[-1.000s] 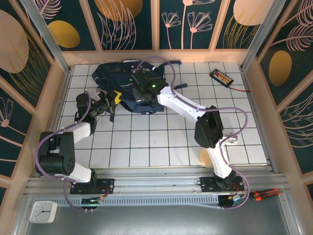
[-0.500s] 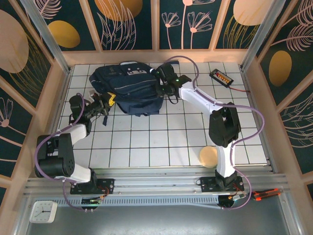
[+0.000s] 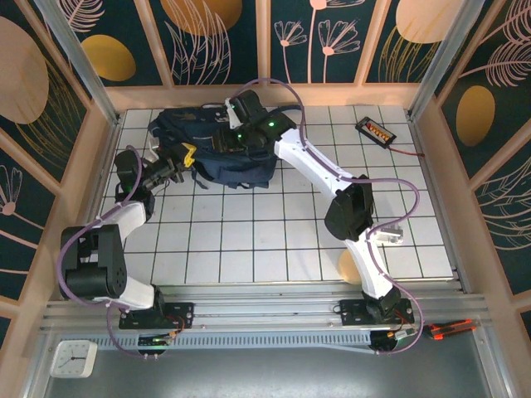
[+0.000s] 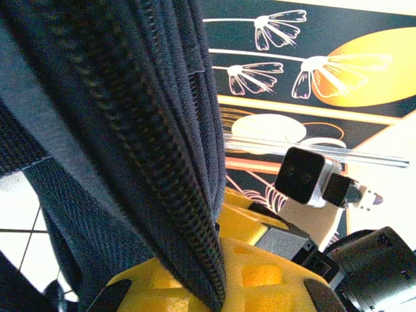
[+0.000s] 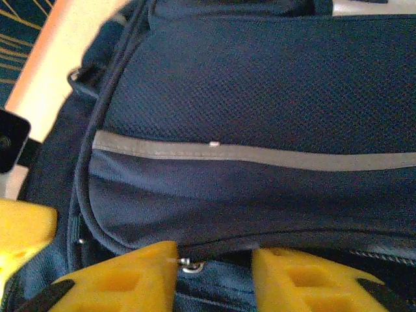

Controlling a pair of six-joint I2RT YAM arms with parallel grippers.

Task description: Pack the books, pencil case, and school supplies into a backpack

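Note:
My left gripper pulls the pinched zippered edge back toward the backpack's near side next and lets it go only after that pull, so it's too early to open the fingers now.
The navy backpack (image 3: 217,148) lies at the back left of the tiled table. My left gripper (image 3: 184,156) is shut on a zippered edge of the backpack (image 4: 130,130), and the fabric runs down between its yellow fingers (image 4: 273,273). My right gripper (image 3: 230,134) hovers over the top of the bag. Its yellow fingers (image 5: 114,283) stand open just above the backpack (image 5: 260,97), with a small metal zip pull (image 5: 190,265) beside the left finger and nothing held. The books, the pencil case and the school supplies are out of view.
A black device with orange buttons (image 3: 375,129) lies at the back right. A tan disc (image 3: 349,266) peeks out behind the right arm near the front. Wooden walls close in the table (image 3: 274,240) on three sides. The right arm's wrist camera (image 4: 305,175) is close to the left gripper.
The right gripper has opened and swung from the backpack's right side back over its top. The left gripper, still clamped on the bag, shifted slightly up and left, and the backpack moved with it.

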